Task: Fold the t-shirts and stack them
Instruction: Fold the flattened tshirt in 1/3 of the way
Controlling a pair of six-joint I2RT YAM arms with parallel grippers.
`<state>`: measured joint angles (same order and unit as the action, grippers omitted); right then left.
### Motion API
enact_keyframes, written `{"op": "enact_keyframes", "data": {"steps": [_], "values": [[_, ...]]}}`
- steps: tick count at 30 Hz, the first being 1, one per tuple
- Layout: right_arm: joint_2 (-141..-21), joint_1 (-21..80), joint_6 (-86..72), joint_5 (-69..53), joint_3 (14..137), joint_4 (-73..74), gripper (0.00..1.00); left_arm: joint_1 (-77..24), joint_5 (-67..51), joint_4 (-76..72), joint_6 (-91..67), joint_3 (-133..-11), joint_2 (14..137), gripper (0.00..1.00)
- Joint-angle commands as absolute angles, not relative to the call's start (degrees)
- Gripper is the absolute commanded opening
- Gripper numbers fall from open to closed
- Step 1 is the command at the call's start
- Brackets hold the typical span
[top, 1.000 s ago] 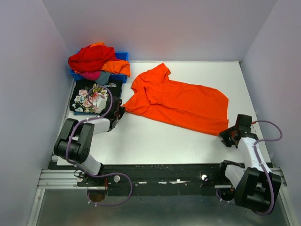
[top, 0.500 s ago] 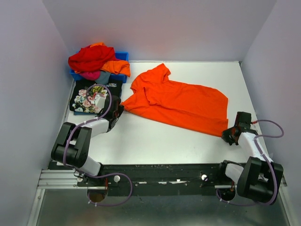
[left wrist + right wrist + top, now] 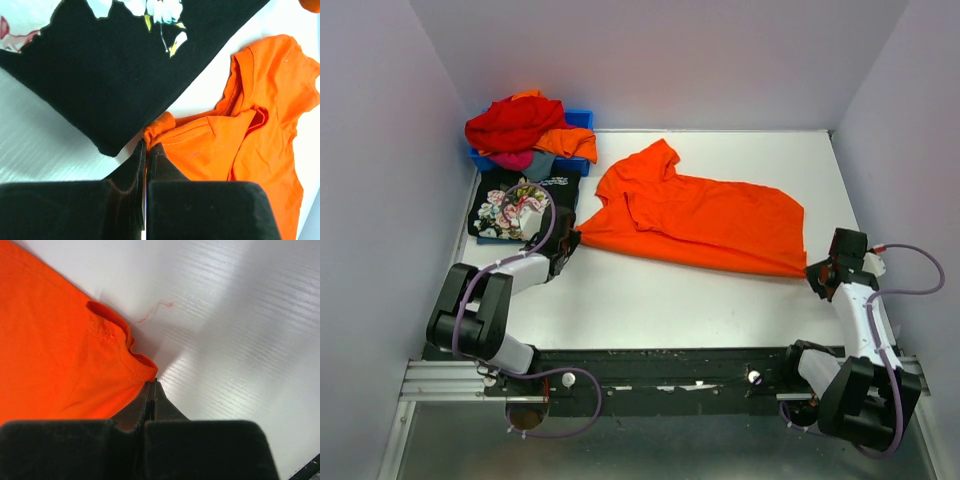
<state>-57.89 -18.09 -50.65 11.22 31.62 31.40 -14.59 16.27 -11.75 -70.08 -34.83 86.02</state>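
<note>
My left gripper is at the shirt's end, where the folds crease, so next it needs to lift the bunched corner, draw it back, lower it onto the bare near tabletop and release it.
The plain bright orange t-shirt (image 3: 710, 220) lies spread across the middle of the white table, its near edge pulled straight between my two grippers. My left gripper (image 3: 570, 238) is shut on its near left corner; in the left wrist view the jaws (image 3: 148, 146) pinch a bunched orange edge (image 3: 160, 125). My right gripper (image 3: 817, 272) is shut on its near right corner; in the right wrist view the jaws (image 3: 152, 385) pinch the hem (image 3: 140, 367). The black rose-print t-shirt (image 3: 520, 210) lies folded at the left, just beside the left gripper, and shows in the left wrist view (image 3: 115, 75).
A blue bin (image 3: 582, 118) at the back left holds a heap of red, orange, pink and grey shirts (image 3: 520, 128). Grey walls stand close on the left, back and right. A loose orange thread (image 3: 155, 310) lies on the table past the right corner.
My right gripper has moved right and a little farther back with the shirt corner. The shirt's near edge has been drawn out straight and flatter. The left gripper has shifted slightly left.
</note>
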Motion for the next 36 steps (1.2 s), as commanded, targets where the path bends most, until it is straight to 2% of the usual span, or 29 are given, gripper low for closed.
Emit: {"op": "enact_keyframes", "data": {"steps": [1,11,19,22,24,29,32,36], "values": [[-54.3,-18.9,-48.3,15.3,33.0,33.6,0.01,-14.1,18.4,-8.0,-70.3,-33.7,83.1,0.00],[-59.1,-18.9,-47.5,9.1,31.6,32.9,0.01,-15.1,16.5,-6.4,-70.4,-34.7,82.6,0.00],[-58.8,-25.8,-45.6,3.9,46.0,40.2,0.01,-16.3,19.8,6.6,-67.7,-55.6,79.0,0.00],[-55.6,-27.2,-44.5,3.6,47.8,41.4,0.01,-16.3,21.3,9.7,-66.1,-57.8,75.8,0.00],[-54.2,-27.3,-43.5,3.1,46.3,41.7,0.01,-16.3,21.3,10.5,-66.0,-54.7,73.6,0.00],[-53.2,-27.4,-41.2,-2.7,36.9,41.7,0.01,-15.4,19.0,8.3,-68.7,-38.1,67.5,0.00],[-51.5,-27.4,-40.3,-1.9,33.5,42.1,0.01,-14.9,19.9,9.2,-68.3,-29.6,62.2,0.00],[-47.6,-27.4,-41.0,-3.3,31.1,42.4,0.01,-14.6,20.7,12.6,-67.8,-22.5,53.7,0.00]]}}
